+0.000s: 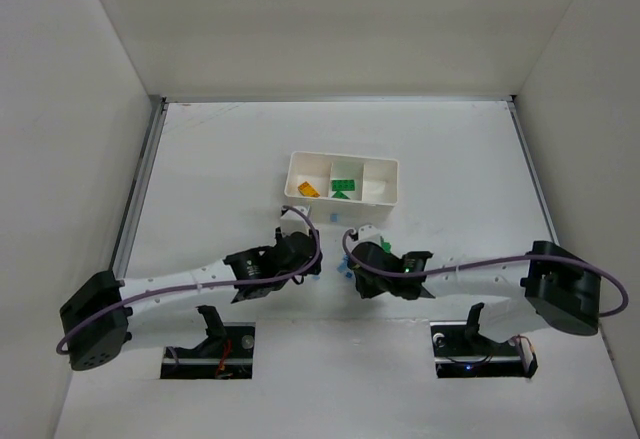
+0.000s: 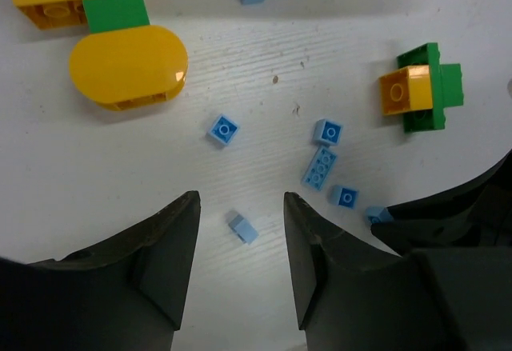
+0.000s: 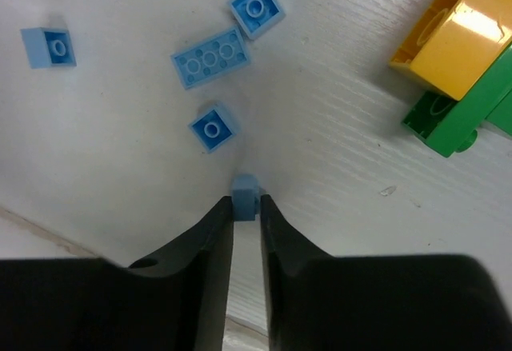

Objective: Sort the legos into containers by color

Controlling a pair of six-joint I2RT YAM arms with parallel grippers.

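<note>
The light blue brick rises in my right gripper next and goes outward over the tray's empty section (image 1: pixel 380 181) for its release. Other sections of the tray hold yellow-orange and green bricks.
The white tray (image 1: pixel 391 197) has three compartments; the left one holds a yellow-orange brick (image 1: pixel 308 189), the middle one green bricks (image 1: pixel 343 189). My right gripper (image 3: pixel 246 205) is shut on a tiny light blue brick (image 3: pixel 245 193) at the table surface. My left gripper (image 2: pixel 240 207) is open, with a tiny light blue brick (image 2: pixel 242 228) lying between its fingertips. Several more light blue bricks (image 2: pixel 320 167) lie loose ahead of it. A yellow-and-green stacked piece (image 2: pixel 420 87) sits to the right, and it shows in the right wrist view (image 3: pixel 460 55). Both grippers (image 1: pixel 318 261) (image 1: pixel 352 259) are just in front of the tray.
A rounded yellow piece (image 2: pixel 128 65) and a yellow-and-green brick (image 2: pixel 76 3) lie at the far left of the left wrist view. My right gripper's black fingers (image 2: pixel 448 207) reach in from the right, close beside my left gripper. White walls enclose the table.
</note>
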